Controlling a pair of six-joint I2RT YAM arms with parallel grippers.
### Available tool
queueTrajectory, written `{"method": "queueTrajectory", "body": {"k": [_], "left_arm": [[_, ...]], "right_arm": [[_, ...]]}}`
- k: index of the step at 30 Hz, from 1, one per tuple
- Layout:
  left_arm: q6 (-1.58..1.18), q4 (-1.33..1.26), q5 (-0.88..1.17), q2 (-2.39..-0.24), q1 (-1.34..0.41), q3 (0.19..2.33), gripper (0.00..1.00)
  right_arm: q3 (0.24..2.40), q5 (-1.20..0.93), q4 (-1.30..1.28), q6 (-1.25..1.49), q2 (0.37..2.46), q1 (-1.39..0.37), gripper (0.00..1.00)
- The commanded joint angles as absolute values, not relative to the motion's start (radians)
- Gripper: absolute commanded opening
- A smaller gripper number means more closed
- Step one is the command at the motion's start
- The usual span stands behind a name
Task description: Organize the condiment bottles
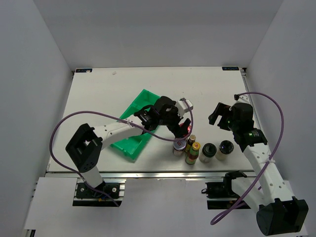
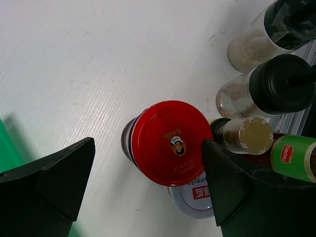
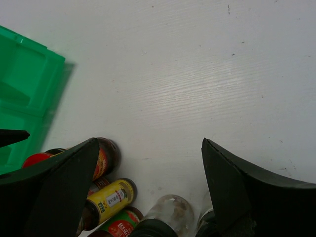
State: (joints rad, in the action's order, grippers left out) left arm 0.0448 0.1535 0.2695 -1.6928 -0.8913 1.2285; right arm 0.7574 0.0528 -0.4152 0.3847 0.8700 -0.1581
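The robot's left gripper will next go down around the red lid of the dark jar [image 1: 188, 129] [image 2: 171, 143] and close on it, as the lid is still below its open fingers.
The condiment bottles stand bunched near the table's front edge. In the left wrist view the red-capped dark jar [image 2: 168, 142] sits below the fingers of my open left gripper [image 2: 148, 148], with its lid edge under the right finger. A silver-lidded jar [image 2: 195, 197] is right beside it. A tan-capped slim bottle [image 2: 252, 134], a green-labelled bottle [image 2: 294, 155] and two black-lidded jars [image 2: 279, 84] [image 2: 291, 19] stand further right. My right gripper [image 1: 219, 114] hangs open and empty above the table behind the black-lidded jars [image 1: 208, 152] [image 1: 225, 149]. In the top view my left gripper [image 1: 183, 127] hovers over the cluster.
The green divided bin [image 1: 133, 128] lies left of the bottles, partly under my left arm, and shows at the left in the right wrist view [image 3: 24, 94]. The table's front edge [image 1: 197, 170] runs just below the bottles. A purple cable loops off each arm.
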Motion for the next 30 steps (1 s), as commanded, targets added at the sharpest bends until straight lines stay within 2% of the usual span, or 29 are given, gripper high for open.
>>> {"method": "queueTrajectory", "body": {"k": [1,17,30], "left_arm": [[0.067,0.205,0.273,-1.7,-0.899,1.256,0.98],[0.095,0.193,0.301,-1.641,-0.899,1.244,0.98],[0.078,0.222,0.17,-1.781,-0.899,1.325,0.98]], "right_arm": [[0.775,0.06,-0.388,0.373,0.868,-0.155,0.89],[0.77,0.035,-0.382,0.37,0.88,-0.156,0.89],[0.764,0.031,-0.371,0.367,0.871,-0.155,0.89]]}}
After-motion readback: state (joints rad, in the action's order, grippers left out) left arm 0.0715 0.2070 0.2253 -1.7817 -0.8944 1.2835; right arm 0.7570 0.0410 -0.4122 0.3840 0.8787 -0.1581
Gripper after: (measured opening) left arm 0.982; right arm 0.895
